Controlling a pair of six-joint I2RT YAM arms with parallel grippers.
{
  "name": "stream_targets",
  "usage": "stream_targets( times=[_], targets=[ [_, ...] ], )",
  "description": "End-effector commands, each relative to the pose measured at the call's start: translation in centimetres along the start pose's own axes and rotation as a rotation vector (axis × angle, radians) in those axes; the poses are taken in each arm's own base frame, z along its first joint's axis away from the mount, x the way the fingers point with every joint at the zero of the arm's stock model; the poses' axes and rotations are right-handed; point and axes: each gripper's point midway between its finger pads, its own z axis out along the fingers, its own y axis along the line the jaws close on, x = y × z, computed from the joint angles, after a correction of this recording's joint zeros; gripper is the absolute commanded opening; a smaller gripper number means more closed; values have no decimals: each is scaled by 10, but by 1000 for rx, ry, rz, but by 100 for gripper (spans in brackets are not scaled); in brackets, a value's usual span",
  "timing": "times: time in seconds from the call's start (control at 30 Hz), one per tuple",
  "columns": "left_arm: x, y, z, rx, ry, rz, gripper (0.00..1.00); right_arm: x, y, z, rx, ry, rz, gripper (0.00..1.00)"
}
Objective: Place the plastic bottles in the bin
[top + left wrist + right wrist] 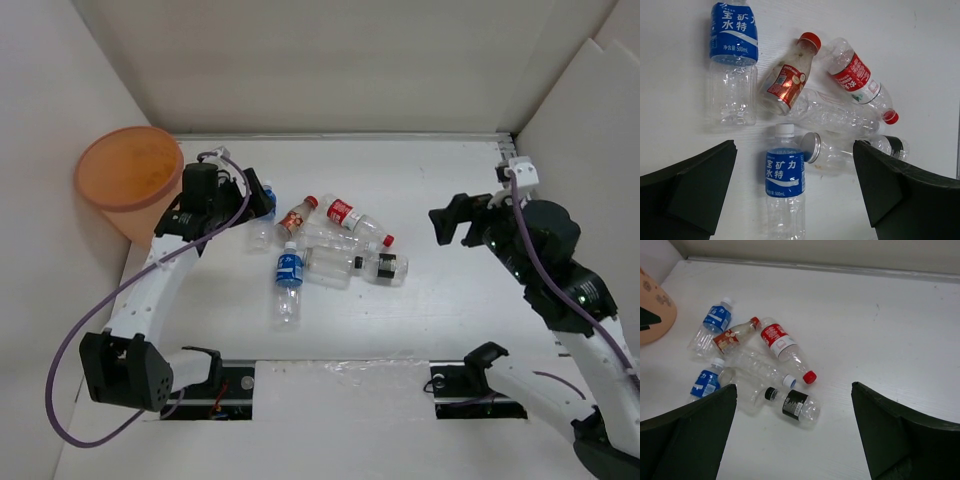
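Note:
My right gripper should move down and across onto the nearer red-labelled bottle's end with the cap (376, 234) (802, 368) next, as that end is below it and to its left in the top view.
Several clear plastic bottles lie in a loose pile on the white table. Two have blue labels (288, 270) (733, 32), two have red labels (344, 212) (294, 218), two are bare (326, 266) and one has a black label (386, 265). The orange bin (125, 178) stands at the far left, with no bottle visible in it. My left gripper (258, 200) is open and empty above the pile's left side. In its wrist view (794, 150) a blue-labelled bottle (784, 172) lies below it, between the fingers. My right gripper (448, 222) is open and empty, to the right of the pile.
White walls enclose the table at the back and on both sides. The bin (655, 315) sits in the far left corner, against the left wall. The black-labelled bottle (795, 405) is the one nearest my right gripper (794, 390).

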Motion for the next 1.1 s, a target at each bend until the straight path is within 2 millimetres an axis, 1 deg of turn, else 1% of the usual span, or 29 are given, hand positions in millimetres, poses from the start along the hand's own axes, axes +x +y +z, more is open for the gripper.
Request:
stream_targets(
  times=[0.0, 0.03, 0.07, 0.1, 0.13, 0.17, 0.2, 0.23, 0.27, 0.3, 0.33, 0.37, 0.43, 0.47, 0.5, 0.57, 0.6, 0.63, 0.7, 0.73, 0.83, 0.87, 0.93, 0.97, 1.0, 1.03, 1.07],
  targets=[
    [-16, -13, -15, 51, -67, 19, 100, 21, 18, 43, -71, 105, -23, 100],
    [-16, -13, -15, 51, -67, 19, 100, 35, 24, 65, -82, 162, -19, 100],
    [-18, -15, -19, 57, -79, 22, 100, 42, 33, 75, -122, 193, -18, 100],
    [-24, -17, -24, 60, -110, 27, 100, 55, 35, 86, -131, 234, -19, 100],
    [-24, -17, -25, 64, -118, 29, 100, 76, 38, 106, -134, 304, -23, 100],
    [-26, -17, -27, 59, -131, 30, 100, 80, 45, 117, -157, 310, -24, 100],
    [-30, -16, -31, 51, -151, 31, 100, 88, 48, 126, -165, 330, -24, 100],
    [-30, -15, -31, 43, -156, 30, 100, 90, 54, 135, -176, 334, -28, 100],
    [-32, -16, -34, 47, -164, 32, 100, 107, 53, 153, -170, 373, -40, 100],
    [-33, -14, -34, 34, -171, 31, 100, 113, 51, 162, -149, 392, -45, 100],
    [-34, -12, -34, 23, -177, 30, 100, 114, 50, 172, -135, 399, -57, 100],
    [-32, -11, -34, 19, -169, 28, 100, 136, 46, 189, -106, 461, -67, 100],
    [-35, -8, -36, 5, -186, 37, 100, 155, 41, 206, -79, 510, -87, 100],
    [-35, -8, -36, 4, -187, 37, 100, 161, 41, 214, -78, 526, -98, 100],
    [-35, -8, -36, 4, -187, 46, 100, 183, 40, 223, -79, 581, -110, 99],
    [-34, -9, -41, 9, -197, 48, 100, 202, 39, 236, -74, 607, -113, 97],
    [-34, -9, -41, 9, -197, 48, 100, 202, 39, 236, -74, 607, -113, 97],
    [-33, -7, -39, 9, -196, 48, 100, 212, 38, 242, -73, 613, -113, 97],
    [-32, -13, -43, 36, -193, 52, 100, 212, 37, 247, -64, 600, -115, 97],
    [-31, -14, -43, 44, -189, 53, 100, 222, 36, 251, -61, 617, -117, 97],
    [-29, -19, -40, 73, -171, 56, 100, 219, 30, 263, -15, 603, -131, 96],
    [-28, -20, -40, 81, -167, 57, 100, 231, 27, 267, -12, 636, -144, 96],
    [-27, -22, -40, 89, -163, 58, 100, 235, 28, 273, -11, 642, -145, 95],
    [-27, -22, -40, 89, -163, 58, 100, 247, 25, 272, -4, 676, -150, 95],
    [-24, -20, -38, 85, -155, 56, 100, 246, 24, 276, 5, 671, -153, 94],
    [-24, -20, -38, 85, -155, 56, 100, 251, 23, 276, 7, 680, -154, 94],
    [-24, -20, -38, 85, -155, 56, 100, 250, 20, 280, 15, 678, -149, 92]
  ],
)
